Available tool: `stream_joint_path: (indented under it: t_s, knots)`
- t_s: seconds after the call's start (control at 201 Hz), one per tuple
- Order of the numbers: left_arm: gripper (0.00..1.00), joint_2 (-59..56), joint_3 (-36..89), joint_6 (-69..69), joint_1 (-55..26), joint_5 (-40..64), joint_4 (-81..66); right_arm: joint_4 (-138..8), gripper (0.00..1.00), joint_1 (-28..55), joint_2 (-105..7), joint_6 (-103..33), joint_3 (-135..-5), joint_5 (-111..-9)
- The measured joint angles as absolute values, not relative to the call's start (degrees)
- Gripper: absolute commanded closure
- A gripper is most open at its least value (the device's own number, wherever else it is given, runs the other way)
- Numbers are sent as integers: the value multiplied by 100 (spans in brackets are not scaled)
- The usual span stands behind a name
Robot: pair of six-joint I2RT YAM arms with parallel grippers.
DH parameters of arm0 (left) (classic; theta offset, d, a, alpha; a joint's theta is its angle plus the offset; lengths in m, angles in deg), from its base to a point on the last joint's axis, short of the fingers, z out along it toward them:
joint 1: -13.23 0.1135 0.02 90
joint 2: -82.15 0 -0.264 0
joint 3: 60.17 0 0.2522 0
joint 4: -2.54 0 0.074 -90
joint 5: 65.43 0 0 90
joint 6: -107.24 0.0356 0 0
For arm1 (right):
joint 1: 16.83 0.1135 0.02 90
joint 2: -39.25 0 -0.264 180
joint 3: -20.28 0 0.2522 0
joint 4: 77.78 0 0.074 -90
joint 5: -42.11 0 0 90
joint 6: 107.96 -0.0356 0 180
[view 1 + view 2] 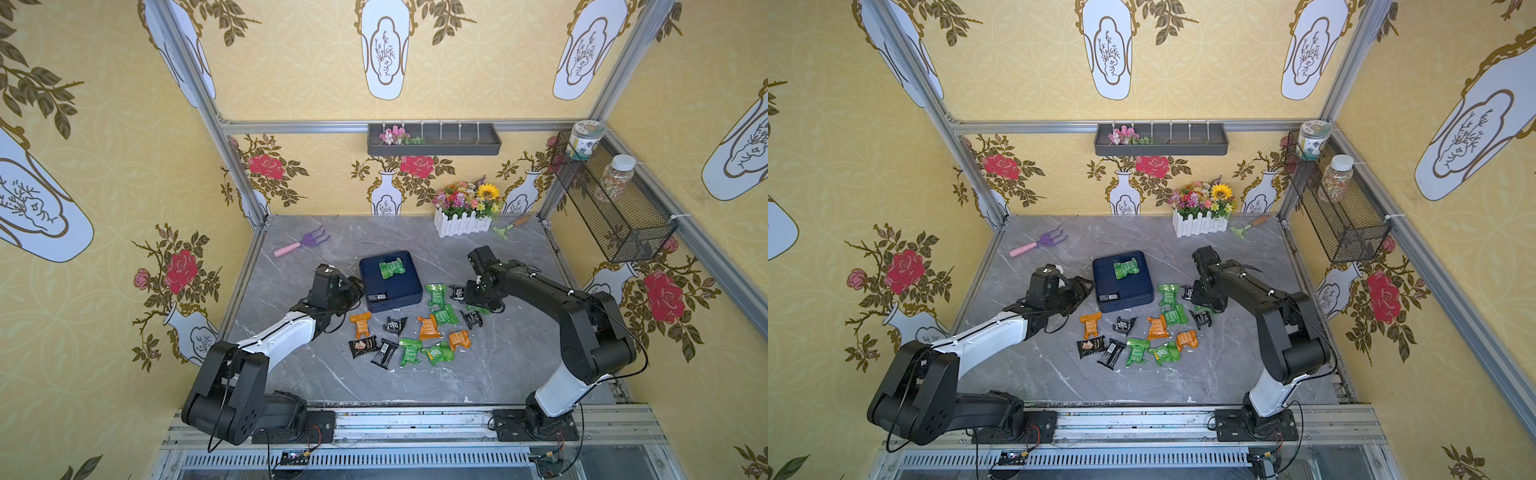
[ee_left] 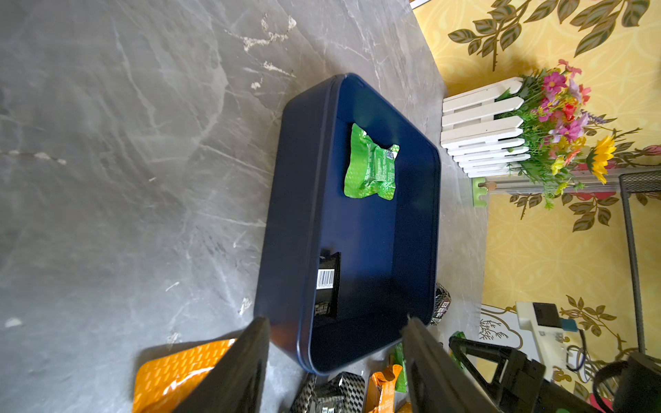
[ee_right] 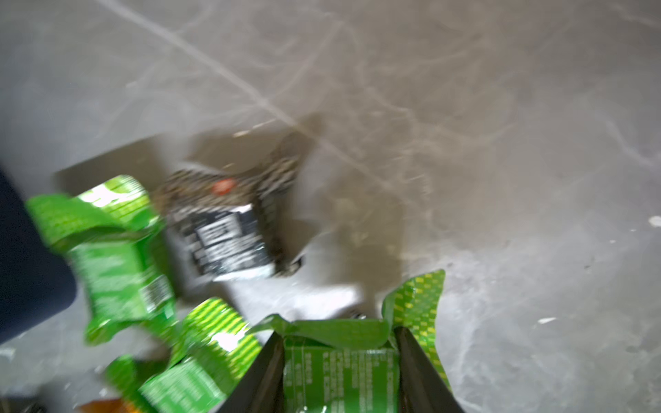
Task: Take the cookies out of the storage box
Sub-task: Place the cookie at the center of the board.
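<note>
The bare marble (image 3: 351, 251) beside the black cookie is clear, so the robot's right gripper needs to go a little outward and down to it next and let go of the green packet there.
The navy storage box (image 1: 400, 291) sits mid-table and holds a green packet (image 1: 392, 267) and a black barcode packet (image 2: 327, 282) by its near wall. Several green, orange and black cookies (image 1: 428, 327) lie scattered on the marble in front of the box and to its right. My left gripper (image 2: 337, 320) hovers open and empty at the box's left near corner, seen in a top view as the left gripper (image 1: 356, 286). My right gripper (image 3: 338, 334) is shut on a green packet (image 3: 339, 368), low over the table to the right of the box, among other packets.
A purple hand rake (image 1: 303, 242) lies at the back left. At the back right are a white fence flower pot (image 1: 463, 222) and a green trowel (image 1: 509, 226). A grey wall tray (image 1: 434, 148) hangs on the back wall. A black wire basket (image 1: 615, 212) with jars hangs on the right wall.
</note>
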State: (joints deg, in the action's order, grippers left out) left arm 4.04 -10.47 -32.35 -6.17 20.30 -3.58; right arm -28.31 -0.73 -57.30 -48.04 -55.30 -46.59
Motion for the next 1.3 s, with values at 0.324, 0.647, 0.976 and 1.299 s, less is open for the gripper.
stream_joint_path:
  t_s: [0.324,0.647,0.976,1.299]
  knots:
    - [35,164,-830,-3222,-617,2025,-423,-3294,49,-473,-6344,-4619,-5810,-4821]
    - [35,31,-402,-2905,-748,2205,-773,-3233,23,-468,-6049,-4474,-5871,-4795]
    - [32,-712,1139,-2070,-1712,3391,-1888,-3100,23,-298,-5363,-4542,-5873,-4747]
    - [30,-1840,2022,-2260,-2117,3802,-2198,-3063,24,-117,-4895,-4669,-5611,-4559]
